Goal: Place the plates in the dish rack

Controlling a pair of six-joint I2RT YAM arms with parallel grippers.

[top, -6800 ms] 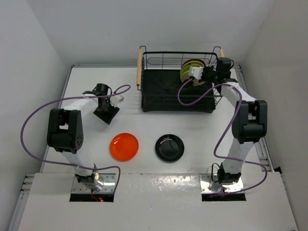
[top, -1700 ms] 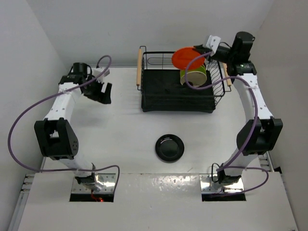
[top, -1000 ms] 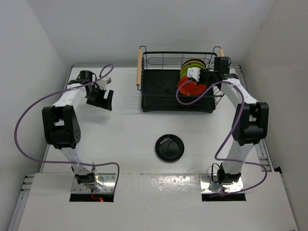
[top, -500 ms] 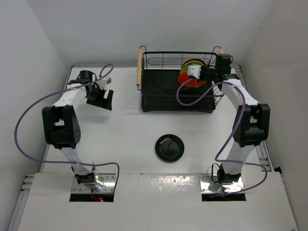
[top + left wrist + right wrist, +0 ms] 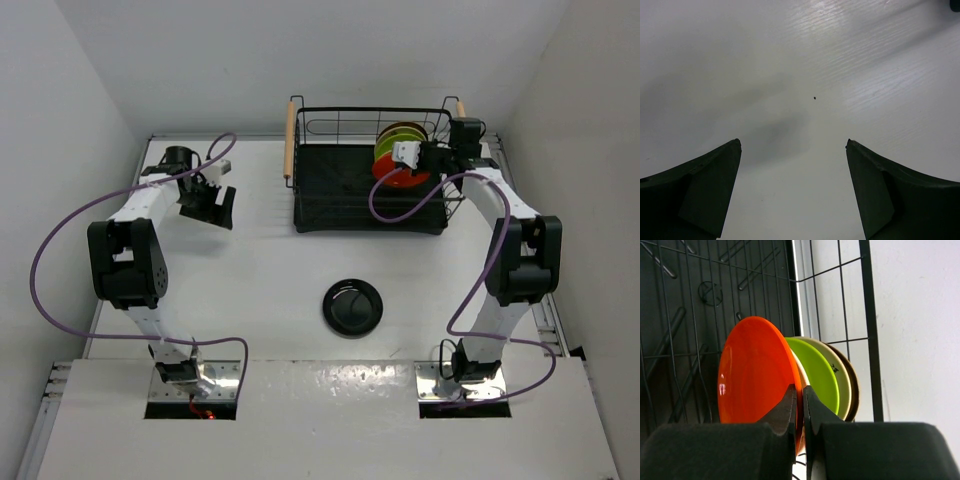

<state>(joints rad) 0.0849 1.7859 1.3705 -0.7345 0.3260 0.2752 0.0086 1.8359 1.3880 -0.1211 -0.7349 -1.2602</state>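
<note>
My right gripper moves down a little next and releases the orange plate's rim, since that plate's slot is beside the cream plate just below the gripper.
The black wire dish rack [image 5: 340, 195] stands at the back of the table. My right gripper [image 5: 412, 160] is shut on the rim of the orange plate [image 5: 395, 176], which stands on edge in the rack's right end. In the right wrist view the gripper [image 5: 802, 400] pinches the orange plate [image 5: 752, 372]. Behind it stand a cream plate, the lime green plate [image 5: 815, 372], a beige plate [image 5: 840, 375] and a brown one [image 5: 854, 382]. The glossy black plate [image 5: 352, 306] lies flat on the table. My left gripper [image 5: 208, 205] is open and empty at the far left; it also shows in the left wrist view [image 5: 794, 147].
The rack has two wooden handles, the left one [image 5: 290, 140] and the right one [image 5: 461, 108]. White walls close in at the left, back and right. Purple cables loop from both arms over the table.
My right gripper has brought the orange plate down into the rack next to the green plate and has settled it a little higher and straighter. The left arm has stayed put for the last second.
</note>
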